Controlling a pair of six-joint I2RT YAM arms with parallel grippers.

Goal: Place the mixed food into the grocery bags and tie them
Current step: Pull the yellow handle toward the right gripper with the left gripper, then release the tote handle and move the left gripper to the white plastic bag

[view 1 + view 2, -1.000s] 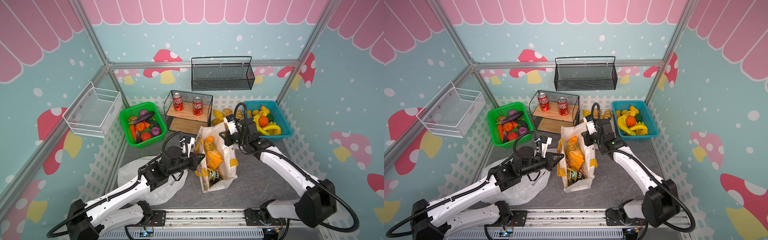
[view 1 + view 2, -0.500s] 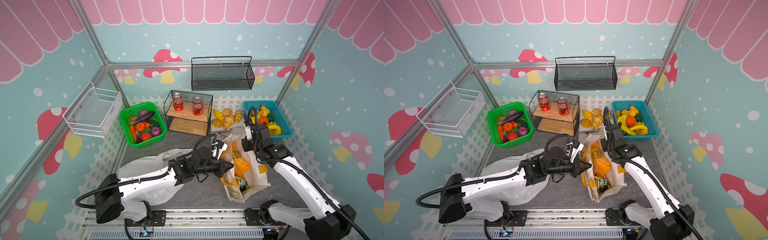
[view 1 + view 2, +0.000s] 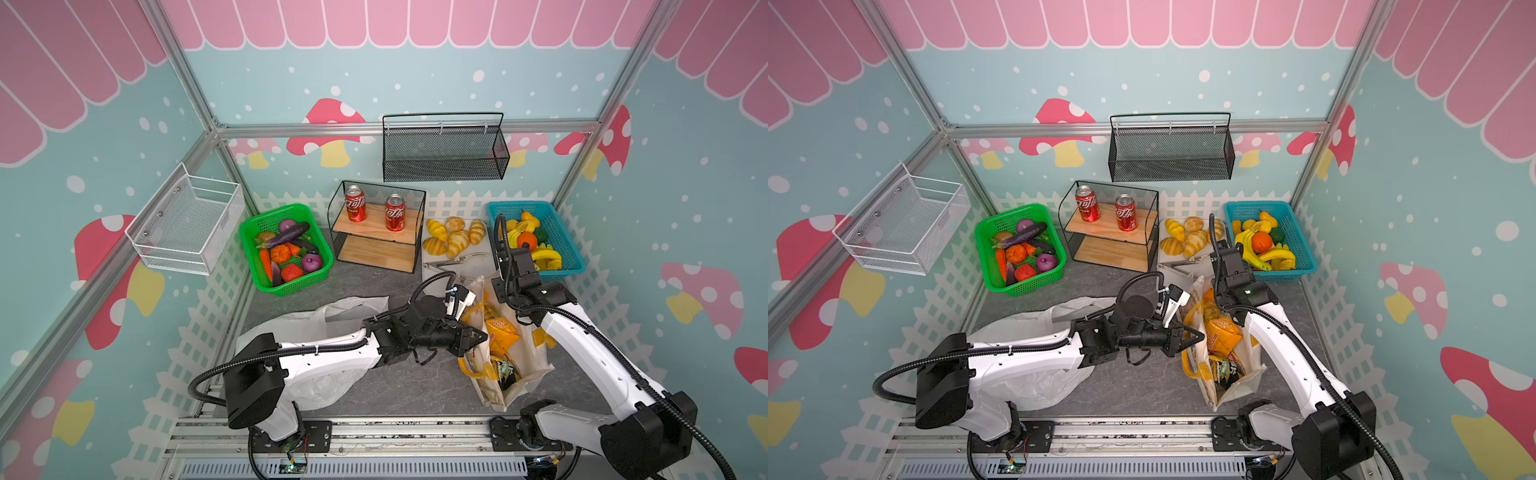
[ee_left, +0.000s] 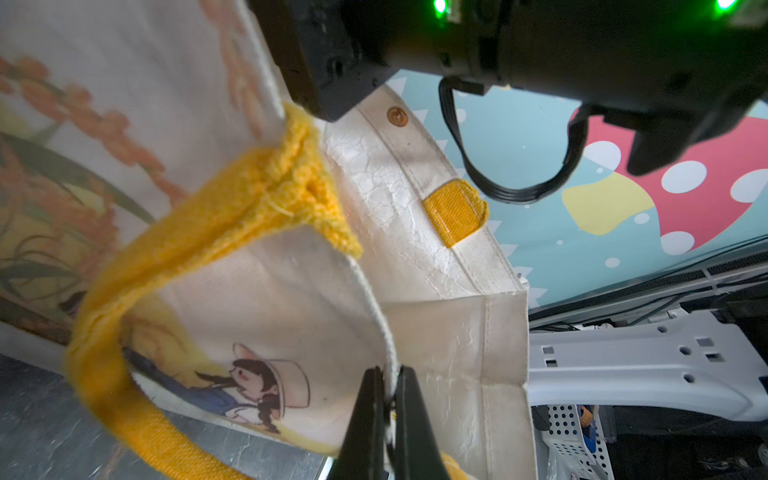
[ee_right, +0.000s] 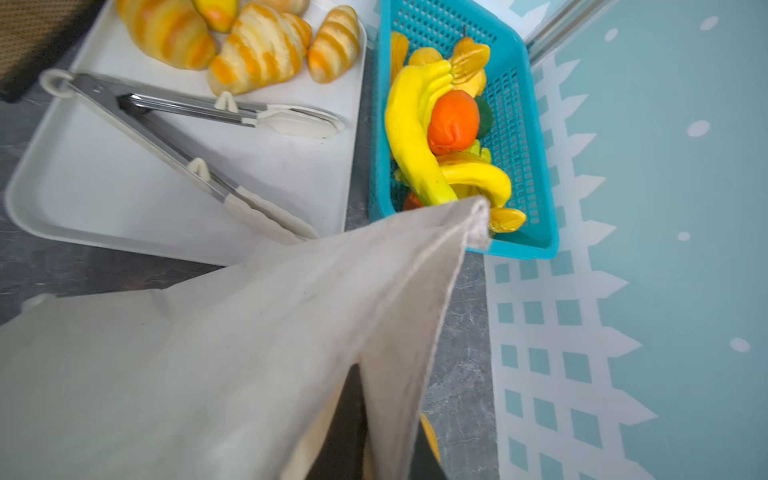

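Note:
The left gripper stays at the tote's near rim (image 4: 389, 356) beside the yellow handle (image 4: 199, 232) next and spreads its fingers to release the cloth, as the tote stands open.
The cream fabric tote (image 3: 536, 365) stands open at the front right, with yellow-orange snack packets (image 3: 500, 332) inside it. My left gripper (image 3: 478, 334) reaches across and is shut on the tote's near rim; the left wrist view shows its jaws (image 4: 388, 374) pinching the cloth edge beside the yellow handle (image 4: 199, 232). My right gripper (image 3: 498, 293) is shut on the far rim, with cream cloth (image 5: 249, 353) between its fingers (image 5: 351, 399). The white plastic bag (image 3: 316, 324) lies crumpled under the left arm. Toy vegetables (image 3: 286, 253) fill a green basket (image 3: 253, 232) at the back left.
A white tray (image 3: 478, 266) behind the tote holds croissants (image 5: 257, 50) and metal tongs (image 5: 178, 108). A teal fruit basket (image 3: 575, 266) stands at the back right. A wire shelf (image 3: 374, 245) holds two cola cans. Mesh baskets hang on the back and left walls.
Both grippers have carried the tote to the right and towards the front. The left arm has stretched across the middle after it. The croissant tray is now uncovered.

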